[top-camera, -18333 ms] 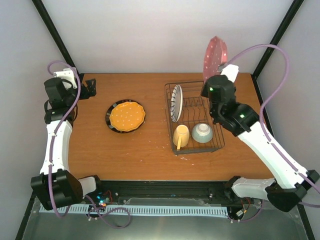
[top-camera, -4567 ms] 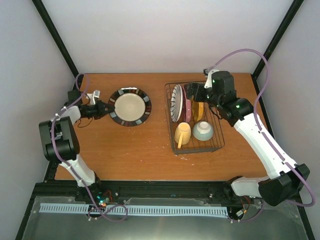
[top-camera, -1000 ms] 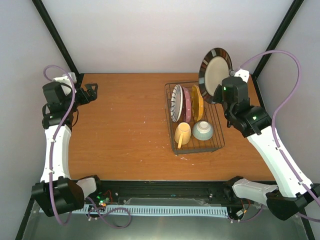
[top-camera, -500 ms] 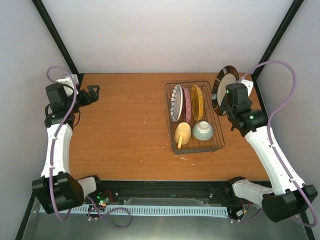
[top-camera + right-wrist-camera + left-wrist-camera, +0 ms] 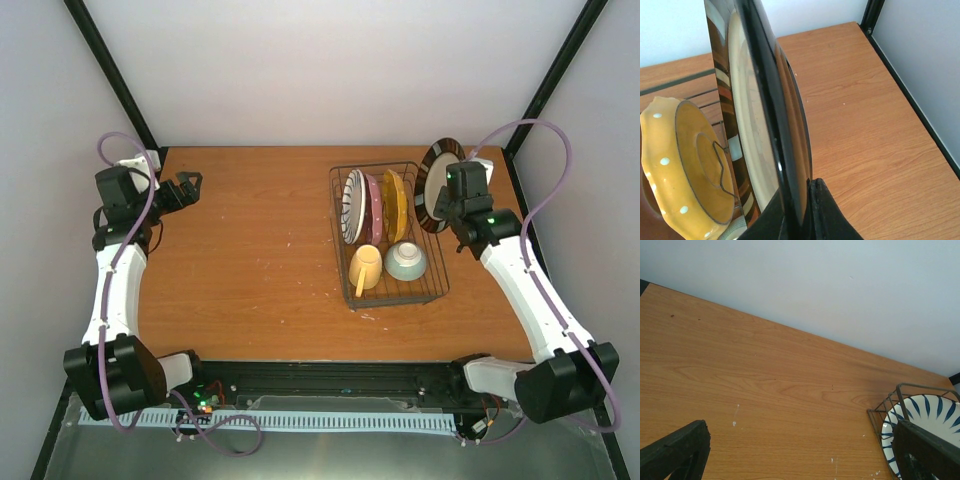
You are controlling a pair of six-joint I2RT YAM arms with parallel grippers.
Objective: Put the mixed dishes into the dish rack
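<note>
Next, my right gripper shifts left in the top view to the rack's free slot below, beside the orange dotted plate (image 5: 397, 205), then lowers and releases the cream plate's rim.
The dish rack (image 5: 336, 222) holds the striped plate (image 5: 353, 205), the pink plate (image 5: 374, 210) and the orange dotted plate (image 5: 397, 205) upright, with the yellow mug (image 5: 363, 270) and the green bowl (image 5: 405, 263) at its near end. My right gripper (image 5: 452, 203) is shut on the rim of a cream plate with a dark brown banded rim (image 5: 434, 185), held on edge at the rack's far right corner. In the right wrist view this plate (image 5: 747, 125) stands beside the orange plate (image 5: 675, 160), clamped in my gripper (image 5: 802, 202). My left gripper (image 5: 190, 183) is open and empty at the far left.
The left wrist view shows bare wood between my open fingers (image 5: 675, 455), with the rack's corner (image 5: 885, 407) and the striped plate (image 5: 920, 415) at the right. A black frame post (image 5: 545, 85) and the grey wall stand just right of the right arm.
My right gripper has brought the dark-rimmed cream plate down and in, from high above the table to the rack's far right corner. The left arm has barely moved.
</note>
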